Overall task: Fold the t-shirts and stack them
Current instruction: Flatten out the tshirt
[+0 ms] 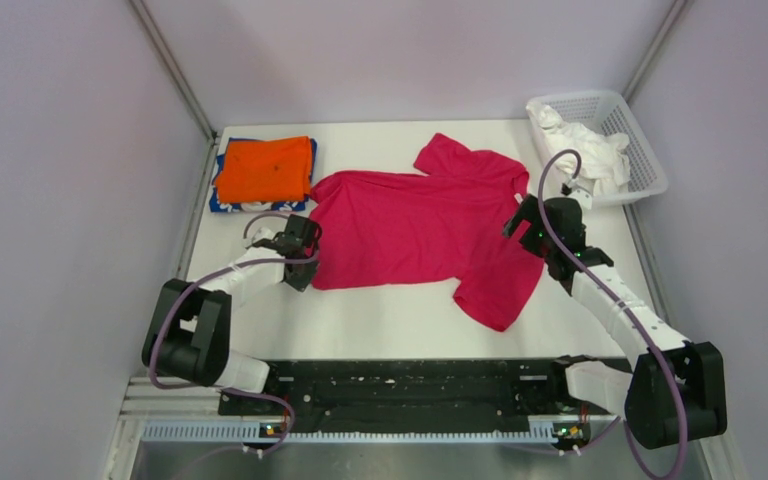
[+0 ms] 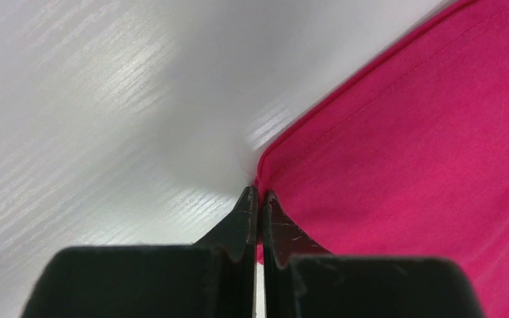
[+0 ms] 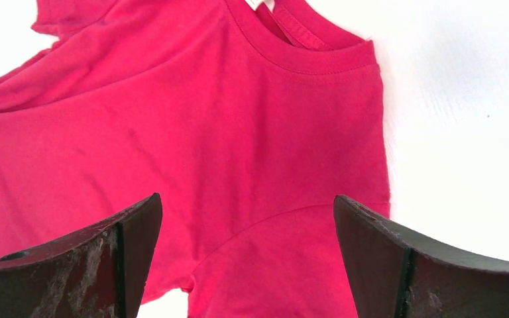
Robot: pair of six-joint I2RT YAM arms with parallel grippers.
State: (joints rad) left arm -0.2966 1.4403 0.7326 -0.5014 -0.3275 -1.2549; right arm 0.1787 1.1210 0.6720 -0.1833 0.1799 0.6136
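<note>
The near sleeve's hem corner [image 1: 502,327] lies below the right gripper and closer to the robot's base, so the right gripper needs to move back and lower onto it next.
A magenta-red t-shirt [image 1: 410,225] lies spread flat across the middle of the white table, collar toward the right. My left gripper [image 1: 308,258] sits at the shirt's left hem; in the left wrist view its fingers [image 2: 260,195] are shut on the corner of the hem of the magenta cloth [image 2: 424,146], and a sliver of pink shows between the jaws. Over the near sleeve and shoulder seam hovers my right gripper [image 1: 520,225], its jaws [image 3: 246,202] wide open above the cloth [image 3: 205,132] with nothing between them. A folded orange t-shirt [image 1: 263,168] rests on a folded blue one [image 1: 222,203] at the back left.
A white mesh basket [image 1: 650,170] holding crumpled white cloth [image 1: 585,140] stands at the back right corner. Grey walls close in the table on the left, back and right. Bare white tabletop [image 1: 390,320] runs between the shirt and the arm bases.
</note>
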